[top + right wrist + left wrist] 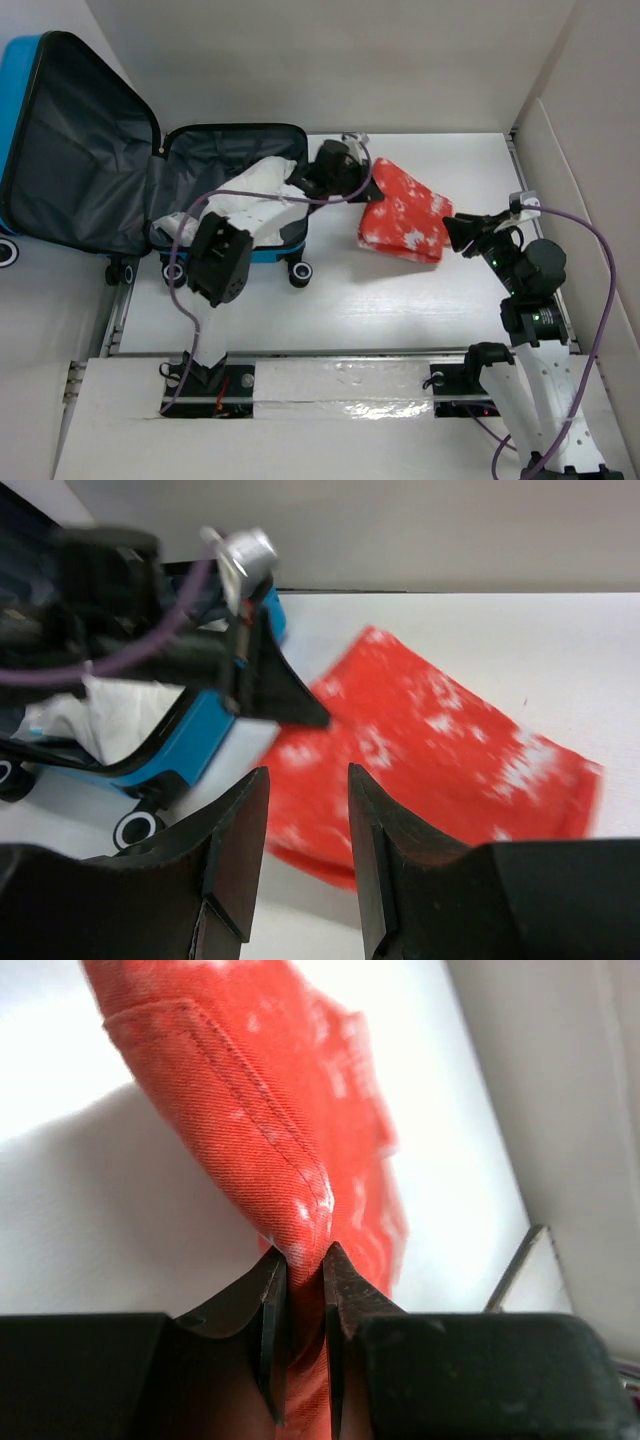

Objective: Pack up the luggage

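Next, my left gripper raises the garment over the luggage's raised rim. Then it brings the garment down onto the white clothing to the left in the top view.
The blue luggage (60,150) lies open at the left, black lining up, with white clothing (250,205) in its right half. A folded red garment with white speckles (405,215) is held up over the table right of the luggage. My left gripper (362,175) is shut on the garment's left edge, and the left wrist view shows the red cloth (290,1150) pinched between the jaws (305,1260). My right gripper (455,232) is open and empty just right of the garment, which also shows in the right wrist view (440,750) beyond the gripper (308,780).
White walls enclose the table at the back and right (560,150). The luggage's wheels (300,270) stand on the table near its front corner. Purple cables (590,300) trail from both arms. A raised white ledge (320,385) runs along the near edge.
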{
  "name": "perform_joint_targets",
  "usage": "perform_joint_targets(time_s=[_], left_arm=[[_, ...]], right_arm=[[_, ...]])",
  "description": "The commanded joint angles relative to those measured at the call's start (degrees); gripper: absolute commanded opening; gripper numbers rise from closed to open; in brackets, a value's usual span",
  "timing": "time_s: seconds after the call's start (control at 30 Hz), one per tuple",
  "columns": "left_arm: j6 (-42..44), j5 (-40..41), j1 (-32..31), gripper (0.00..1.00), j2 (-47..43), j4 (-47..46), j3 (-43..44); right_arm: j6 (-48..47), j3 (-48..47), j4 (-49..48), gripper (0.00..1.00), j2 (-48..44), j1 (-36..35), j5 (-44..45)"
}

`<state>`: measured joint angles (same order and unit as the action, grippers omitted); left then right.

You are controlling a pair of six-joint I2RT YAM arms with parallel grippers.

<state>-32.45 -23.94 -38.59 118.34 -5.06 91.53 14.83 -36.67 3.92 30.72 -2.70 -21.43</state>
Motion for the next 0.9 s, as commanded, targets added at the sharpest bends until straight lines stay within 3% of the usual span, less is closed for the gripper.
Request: perform_joint_targets(time_s=[0.0,0.17,0.23,0.33,0.47,0.67,0.83,0.87], left_arm=[[2.56,0.13,7.63,0.0,-13.04,1.27,3.13],[3.35,0.56,18.79,0.0,-23.32,4.53,-3.8],[3.79,1.61,26.17,0.0,-27.53,4.62,-10.1],[1.96,0.48,37.3,0.0,-31.23,1.13,-21.33],[4.14,1.35,46.73,0.0,-30.81,-0.48,-29.55],[7.04,1.01,52.12,0.0,-28.43,1.28,-29.92],[9.24,7.42,53.35,0.0,-30.54,4.61,-30.44],[9.24,7.68,54.22,0.08,-30.8,4.97,-30.44]], right_arm=[[0.29,1.94,0.03,0.43,-1.62,-0.29,0.16],[0.37,4.23,-0.4,0.43,-1.98,-1.43,0.6],[0.46,5.63,-0.93,0.43,-1.72,-1.96,-0.36],[0.64,6.78,-2.78,0.43,-1.19,-2.49,-0.81],[-0.06,7.31,-3.31,0.44,-0.66,-3.63,-0.19],[-0.5,7.92,-3.31,0.44,-0.4,-4.24,0.16],[-0.68,9.06,-5.77,0.44,0.48,-4.77,-1.33],[-0.68,9.33,-6.64,0.44,0.74,-4.77,-1.77]])
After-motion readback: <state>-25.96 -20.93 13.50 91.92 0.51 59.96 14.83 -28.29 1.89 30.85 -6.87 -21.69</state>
